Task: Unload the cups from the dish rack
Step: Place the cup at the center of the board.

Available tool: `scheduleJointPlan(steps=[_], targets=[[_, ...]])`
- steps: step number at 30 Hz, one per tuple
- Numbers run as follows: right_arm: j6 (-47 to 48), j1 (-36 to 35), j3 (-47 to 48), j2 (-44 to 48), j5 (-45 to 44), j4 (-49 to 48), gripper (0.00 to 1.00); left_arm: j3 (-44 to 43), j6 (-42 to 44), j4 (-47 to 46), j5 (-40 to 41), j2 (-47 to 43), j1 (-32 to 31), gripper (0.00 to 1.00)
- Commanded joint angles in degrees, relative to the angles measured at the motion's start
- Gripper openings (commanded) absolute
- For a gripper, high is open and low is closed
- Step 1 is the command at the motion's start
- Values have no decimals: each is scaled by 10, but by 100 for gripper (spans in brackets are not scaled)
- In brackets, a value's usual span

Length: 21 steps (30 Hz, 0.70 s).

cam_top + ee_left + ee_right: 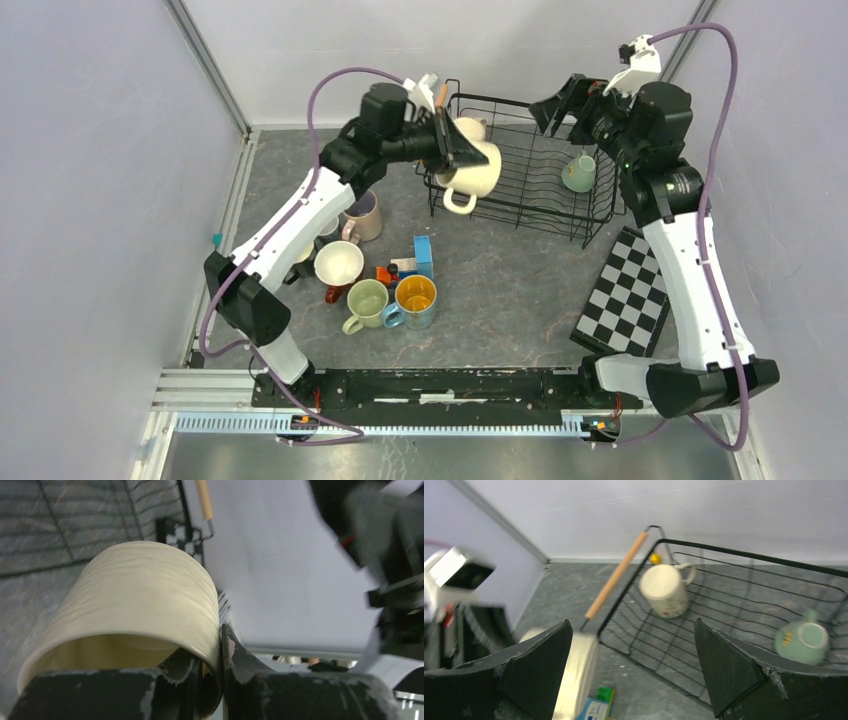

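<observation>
The cream mug in my left gripper will go back and down next, then I will turn it upright and let go of it on the grey floor beside the toy block cluster, where it's clear.
My left gripper (458,150) is shut on the rim of a cream mug (478,172), one finger inside and one outside, holding it in the air over the near left corner of the black wire dish rack (600,211). The same mug fills the left wrist view (135,600). A second cream mug (664,590) lies in the rack's far left corner and a pale green mug (802,639) lies at its right side. My right gripper (553,112) is open and empty above the rack's far edge.
Several mugs stand on the grey floor at the left: pink-beige (362,215), white (339,265), pale green (366,303), and blue with orange inside (415,300). A blue-and-orange toy block cluster (415,262) sits among them. A checkered board (625,295) lies at the right.
</observation>
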State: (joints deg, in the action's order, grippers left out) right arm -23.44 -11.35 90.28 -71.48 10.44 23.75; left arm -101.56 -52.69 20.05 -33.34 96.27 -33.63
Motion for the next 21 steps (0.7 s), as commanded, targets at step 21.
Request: scheduleJointPlan(steps=[21], targets=[[8, 110, 33, -105, 42, 31, 98, -113, 309, 285, 316, 182, -233, 2]])
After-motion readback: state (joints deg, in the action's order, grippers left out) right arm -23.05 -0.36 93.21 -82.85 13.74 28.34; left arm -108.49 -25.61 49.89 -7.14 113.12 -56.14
